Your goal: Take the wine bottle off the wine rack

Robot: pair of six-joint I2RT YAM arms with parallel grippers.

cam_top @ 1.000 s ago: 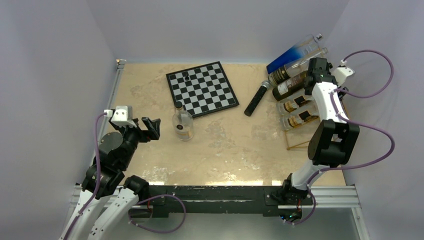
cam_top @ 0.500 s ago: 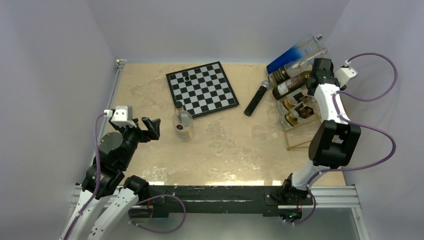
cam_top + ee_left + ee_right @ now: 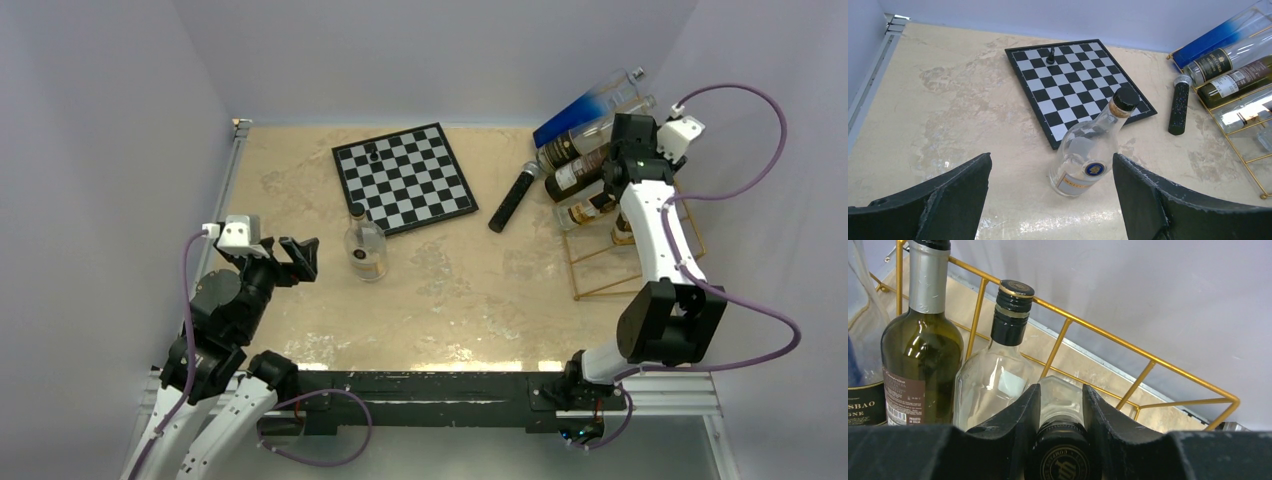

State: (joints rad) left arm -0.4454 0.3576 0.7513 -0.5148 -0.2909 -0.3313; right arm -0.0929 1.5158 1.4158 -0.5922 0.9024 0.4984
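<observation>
My right gripper swings off the rack (image 3: 645, 275) next, lowers and releases on the bare tabletop (image 3: 411, 263) beside the standing bottle, since that spot lies to its left in the top view.
The gold wire wine rack (image 3: 645, 275) (image 3: 1148, 365) stands at the table's right edge with several bottles lying on its slanted rungs. My right gripper (image 3: 1060, 405) (image 3: 617, 178) is shut on the neck of a clear wine bottle (image 3: 1062, 390). Its black cap faces the camera. From above, that bottle (image 3: 622, 236) is mostly hidden behind my right forearm. Beside it on the rack lie another clear bottle (image 3: 993, 380) and a dark green one (image 3: 920, 360). My left gripper (image 3: 300, 256) (image 3: 1052, 165) hangs open and empty at the near left.
A chessboard (image 3: 405, 178) with one black piece (image 3: 371, 152) lies at the back centre. A clear bottle (image 3: 366, 248) (image 3: 1088, 155) stands in front of it. A black microphone (image 3: 512, 197) lies left of the rack. The right wall is close behind the rack.
My right gripper has shut on the clear bottle's neck. Its wrist has shifted up and left, and the lowest bottle has left its rung and slid behind the forearm. The left arm barely moved.
</observation>
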